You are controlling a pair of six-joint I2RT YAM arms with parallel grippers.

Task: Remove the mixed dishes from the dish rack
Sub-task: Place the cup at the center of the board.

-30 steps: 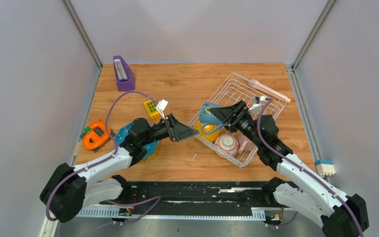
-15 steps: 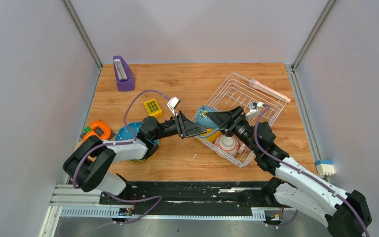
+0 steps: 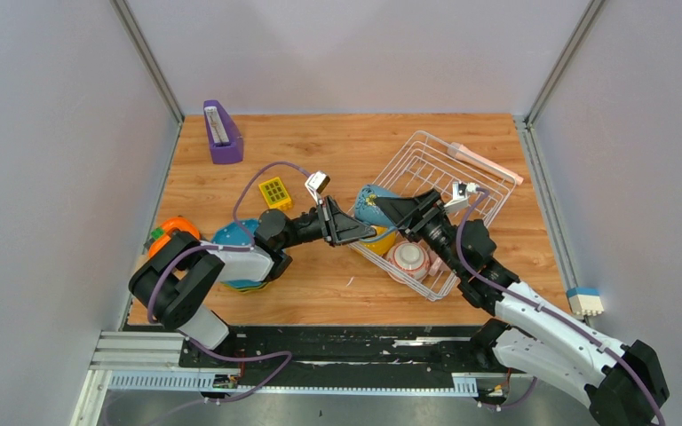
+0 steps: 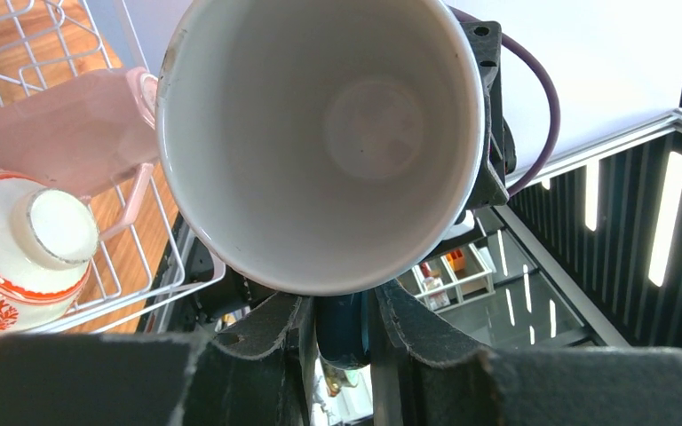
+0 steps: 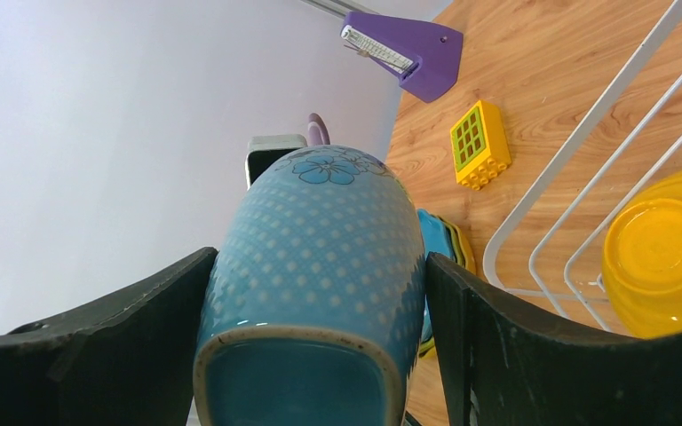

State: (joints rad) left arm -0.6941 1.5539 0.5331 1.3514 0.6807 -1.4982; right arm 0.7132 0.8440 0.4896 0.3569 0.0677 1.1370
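The tabletop below by the yellow grid block is bare, so I will next swing my left gripper left in the top view, turn the mug upright, lower and release it.
The blue mug (image 3: 370, 202) hangs on its side above the left rim of the dish rack (image 3: 426, 153). My right gripper (image 3: 384, 207) is shut on its dotted body (image 5: 320, 222), one finger on each flank. My left gripper (image 3: 358, 232) has its fingers pressed on the mug's dark blue handle (image 4: 344, 333), under the white mouth (image 4: 320, 133). In the rack lie a yellow bowl (image 5: 666, 266), a red-rimmed cup (image 4: 18, 248) and a pink mug (image 4: 71, 133). Blue and yellow plates (image 3: 233, 240) are stacked on the table under the left arm.
A yellow grid block (image 3: 274, 192) lies left of the rack, and a purple wedge holder (image 3: 222, 131) stands at the far left. An orange gadget (image 3: 173, 229) sits at the table's left edge. A pink-white bar (image 3: 488, 164) rests on the rack's far rim.
My left gripper moved right up to the blue mug and closed from wide open onto its handle. The right gripper kept its hold and shifted the mug slightly.
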